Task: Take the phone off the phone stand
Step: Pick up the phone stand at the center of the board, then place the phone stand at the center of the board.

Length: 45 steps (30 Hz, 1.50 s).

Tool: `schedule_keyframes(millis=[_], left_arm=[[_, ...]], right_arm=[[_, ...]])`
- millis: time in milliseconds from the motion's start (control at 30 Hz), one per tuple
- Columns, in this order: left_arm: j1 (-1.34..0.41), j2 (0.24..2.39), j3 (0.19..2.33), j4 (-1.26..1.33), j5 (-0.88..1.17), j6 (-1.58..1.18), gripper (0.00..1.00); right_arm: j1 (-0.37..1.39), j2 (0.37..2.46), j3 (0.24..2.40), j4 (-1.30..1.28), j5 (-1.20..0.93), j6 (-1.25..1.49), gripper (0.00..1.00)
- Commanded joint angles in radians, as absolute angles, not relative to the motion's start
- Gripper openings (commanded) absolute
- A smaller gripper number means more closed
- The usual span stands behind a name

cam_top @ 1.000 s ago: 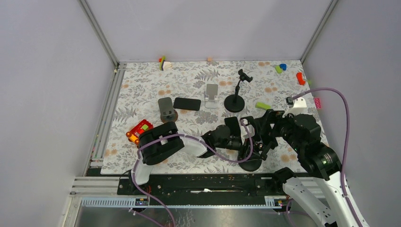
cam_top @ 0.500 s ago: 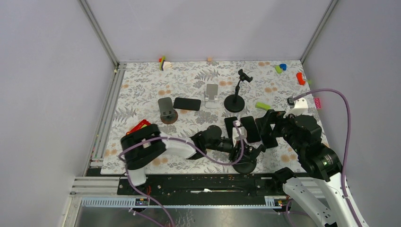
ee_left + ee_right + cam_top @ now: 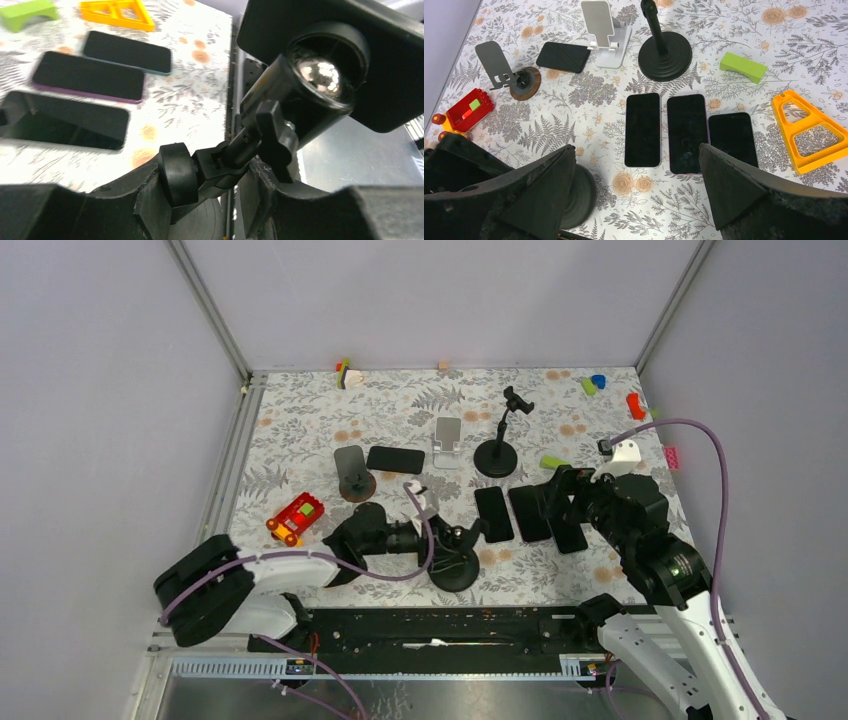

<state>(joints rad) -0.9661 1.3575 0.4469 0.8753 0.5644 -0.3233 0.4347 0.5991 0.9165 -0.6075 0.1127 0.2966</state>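
Note:
The robot will next lift the black phone stand in its left gripper, then lower it onto free mat (image 3: 293, 459) outward past the grey stand.
The black phone stand (image 3: 455, 567) is held just above the table near its front edge with no phone on it. Its round base (image 3: 580, 194) shows in the right wrist view. My left gripper (image 3: 447, 538) is shut on the stand's jointed arm (image 3: 235, 155), below the ball joint (image 3: 320, 75) and the bare holder plate (image 3: 380, 75). Three dark phones lie flat side by side on the floral mat: left (image 3: 642, 129), middle (image 3: 687, 132), right (image 3: 732, 137). My right gripper (image 3: 636, 150) hangs open above them, holding nothing, and partly covers the right phone in the top view.
At the back stand a white stand (image 3: 604, 32), a black pole stand (image 3: 665, 55) and a grey stand on a brown base (image 3: 506, 67), with another phone (image 3: 563, 56) lying flat. A green block (image 3: 743, 66), an orange triangle (image 3: 806, 132) and a red toy (image 3: 461, 112) lie around.
My left arm has swung left and drawn the black stand away from the phones towards the front middle. The three phones still lie in a row; my right gripper has barely moved.

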Motion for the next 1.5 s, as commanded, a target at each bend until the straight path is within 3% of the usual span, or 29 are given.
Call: schedule_keyframes(millis=[0, 133, 233, 467, 700, 900, 1467], left_arm=[[-0.846, 1.151, 0.435, 0.88, 0.522, -0.315, 0.0], [-0.717, 1.004, 0.571, 0.5, 0.474, -0.208, 0.0], [-0.583, 0.976, 0.682, 0.387, 0.503, -0.183, 0.0], [-0.207, 1.08, 0.821, 0.491, 0.617, -0.298, 0.0], [0.063, 1.219, 0.915, 0.642, 0.606, -0.373, 0.0], [0.155, 1.33, 0.919, 0.709, 0.537, -0.322, 0.0], [0.241, 1.711, 0.739, 1.289, 0.506, -0.47, 0.04]], right_arm=[[0.434, 0.623, 0.904, -0.543, 0.098, 0.316, 1.0], [0.434, 0.636, 0.896, -0.531, 0.082, 0.332, 1.0], [0.435, 0.637, 0.884, -0.517, 0.078, 0.344, 1.0], [0.434, 0.632, 0.875, -0.506, 0.065, 0.361, 1.0], [0.434, 0.63, 0.853, -0.507, 0.043, 0.37, 1.0], [0.434, 0.621, 0.819, -0.482, 0.005, 0.397, 1.0], [0.434, 0.614, 0.794, -0.479, -0.023, 0.383, 1.0]])
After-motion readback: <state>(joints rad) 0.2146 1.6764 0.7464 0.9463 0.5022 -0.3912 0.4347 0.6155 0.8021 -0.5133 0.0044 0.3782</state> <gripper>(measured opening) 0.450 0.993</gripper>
